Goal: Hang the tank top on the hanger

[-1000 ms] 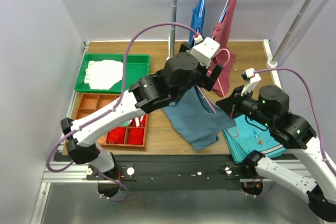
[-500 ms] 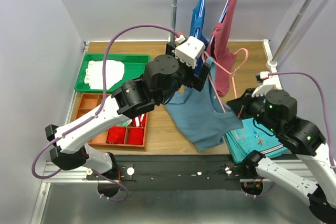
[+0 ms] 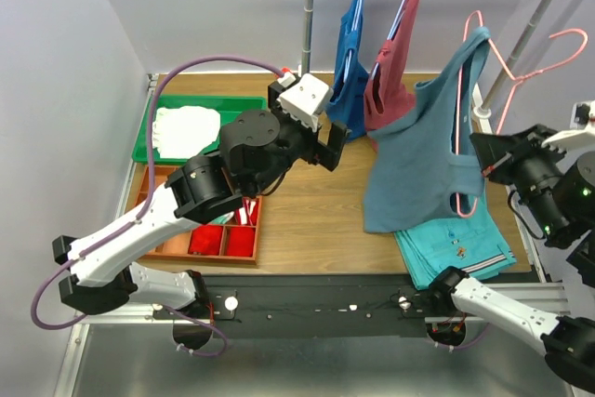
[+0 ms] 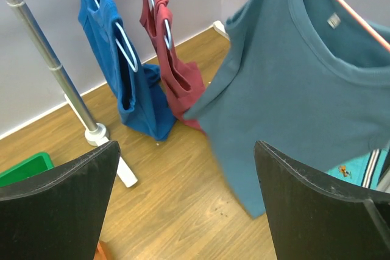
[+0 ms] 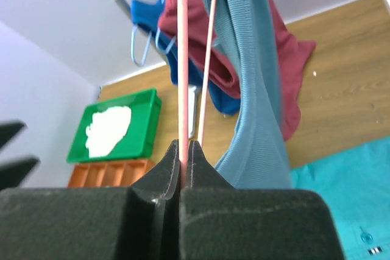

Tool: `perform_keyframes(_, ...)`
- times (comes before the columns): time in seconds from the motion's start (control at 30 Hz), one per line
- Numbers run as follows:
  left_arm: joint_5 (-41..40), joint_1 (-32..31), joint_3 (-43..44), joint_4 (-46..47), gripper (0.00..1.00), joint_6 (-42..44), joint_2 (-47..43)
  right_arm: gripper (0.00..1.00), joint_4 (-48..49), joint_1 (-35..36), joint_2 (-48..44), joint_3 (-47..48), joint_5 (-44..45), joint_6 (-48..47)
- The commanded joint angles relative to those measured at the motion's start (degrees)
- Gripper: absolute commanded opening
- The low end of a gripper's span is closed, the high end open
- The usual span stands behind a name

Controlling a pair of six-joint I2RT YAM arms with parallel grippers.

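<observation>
My right gripper is holding the pink hanger [image 3: 507, 55] with the tank top hanging on it, so next it will carry it outward to the space beside the maroon top and let it go.
The slate-blue tank top [image 3: 418, 151] hangs on the pink hanger [image 3: 507, 55], both straps over its wire, lifted off the table at the right. My right gripper [image 3: 481, 166] is shut on the hanger's wire [image 5: 183, 59], and the top [image 5: 256, 108] drapes just to its left. My left gripper [image 3: 330, 144] is open and empty, left of the top and apart from it. In the left wrist view the top [image 4: 304, 83] and a pink wire [image 4: 347, 10] show beyond the spread fingers [image 4: 317, 211].
A royal-blue top [image 3: 351, 53] and a maroon top [image 3: 395, 72] hang on pale hangers at the back by a rack pole [image 3: 309, 16]. A second pole [image 3: 525, 34] stands at the right. There is folded teal cloth [image 3: 456, 246], a green tray [image 3: 237, 104] and an orange compartment tray [image 3: 163, 183].
My right gripper has raised the hanger and the tank top up and to the right. My left gripper has let go of the top and drawn back to the left, open.
</observation>
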Motion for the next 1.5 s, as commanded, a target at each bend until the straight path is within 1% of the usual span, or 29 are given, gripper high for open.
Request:
perform_keyframes(0.0, 2.7, -0.2, -1.9, 1.6, 0.99, -0.7, -3.3, 0.01, 2.9, -0.2, 7.9, 5.2, 4.2, -3.3)
perform_keyframes(0.1, 3.7, -0.2, -2.8, 1.4, 0.99, -0.8, -4.6, 0.01, 4.0, -0.2, 11.6, 6.8, 7.1, -5.3)
perform_keyframes(0.23, 4.4, -0.2, -3.8, 0.5, 0.99, -1.1, -5.5, 0.01, 5.1, -0.2, 15.5, 5.7, 11.5, -7.3)
perform_keyframes(0.33, 4.7, -0.2, -4.7, 0.2, 0.99, -1.2, -6.1, 0.01, 6.5, -0.2, 17.6, 5.7, 11.7, -8.4)
perform_keyframes(0.53, 5.9, -0.2, -6.1, -0.1, 0.99, -1.2, -6.7, 0.01, 9.9, -0.2, 22.5, 5.7, 15.4, -13.5)
perform_keyframes(0.57, 5.9, -0.2, -6.1, -0.2, 0.99, -1.2, -6.7, 0.01, 10.1, -0.5, 24.2, 5.8, 15.6, -14.6)
perform_keyframes(0.6, 6.1, -0.2, -6.1, -0.3, 0.99, -1.2, -6.7, 0.01, 10.6, -2.3, 25.2, 5.7, 15.4, -15.0)
perform_keyframes(0.63, 6.5, -0.2, -6.1, -0.5, 0.99, -1.1, -6.6, 0.01, 11.0, -4.1, 25.8, 5.5, 14.0, -15.5)
perform_keyframes(0.67, 6.6, -0.2, -5.9, -0.8, 0.99, -1.1, -6.6, 0.01, 11.5, -6.7, 26.1, 5.0, 8.7, -15.8)
perform_keyframes(0.7, 6.7, -0.2, -5.8, -1.0, 0.99, -1.1, -6.6, 0.01, 12.2, -12.8, 26.5, 4.2, 5.6, -16.3)
perform_keyframes(0.77, 7.3, -0.2, -5.8, -1.8, 0.99, -1.3, -6.7, 0.01, 15.2, -18.8, 26.3, 1.3, -1.4, -17.6)
perform_keyframes(0.8, 7.5, -0.2, -5.7, -2.0, 0.99, -1.4, -6.7, 0.01, 16.1, -23.8, 26.4, 0.6, -3.2, -17.9)
perform_keyframes(0.87, 8.2, -0.2, -6.1, -2.6, 0.99, -1.9, -6.9, 0.01, 17.8, -26.6, 26.9, 0.9, -5.9, -18.2)
perform_keyframes(0.9, 8.4, -0.2, -6.2, -2.8, 0.99, -1.9, -7.0, 0.01, 17.9, -30.0, 28.1, 1.8, -7.9, -17.9)
perform_keyframes(0.93, 8.5, -0.2, -6.4, -3.2, 0.99, -2.1, -7.1, 0.01, 18.2, -32.0, 28.8, 2.8, -10.3, -17.8)
perform_keyframes(0.97, 8.6, -0.2, -6.4, -3.5, 0.99, -2.2, -7.1, 0.01, 18.2, -33.6, 29.6, 4.9, -14.8, -17.9)
perform_keyframes(1.0, 8.7, -0.2, -6.5, -3.8, 0.99, -2.1, -7.1, 0.01, 18.4, -36.1, 30.7, 6.4, -16.4, -18.2)
perform_keyframes(1.07, 8.3, -0.2, -7.3, -4.2, 0.99, -2.1, -7.8, 0.01, 17.5, -37.9, 33.8, 10.8, -19.1, -18.5)
perform_keyframes(1.1, 8.1, -0.2, -7.4, -4.2, 0.99, -1.9, -8.0, 0.01, 17.5, -40.0, 34.6, 12.1, -20.5, -18.7)
perform_keyframes(1.17, 7.9, -0.2, -7.5, -4.6, 0.99, -1.7, -8.4, 0.01, 17.7, -41.6, 37.4, 15.0, -25.6, -19.6)
perform_keyframes(1.2, 7.8, -0.2, -7.6, -4.7, 0.99, -1.4, -8.5, 0.01, 17.4, -42.4, 38.5, 18.2, -27.0, -20.0)
perform_keyframes(1.3, 6.9, -0.2, -8.1, -4.7, 0.99, -0.8, -9.2, 0.01, 15.1, -43.8, 43.8, 24.1, -30.0, -21.3)
perform_keyframes(1.33, 6.4, -0.2, -8.2, -4.6, 0.99, -0.6, -9.4, 0.01, 14.0, -44.2, 45.0, 27.8, -31.8, -21.5)
perform_keyframes(1.37, 6.2, -0.2, -8.3, -4.6, 0.99, -0.2, -9.5, 0.01, 13.6, -44.5, 46.2, 29.2, -34.2, -21.7)
perform_keyframes(1.47, 5.3, -0.1, -8.4, -4.7, 0.99, 0.5, -9.7, 0.01, 12.6, -45.0, 49.9, 32.4, -35.8, -22.1)
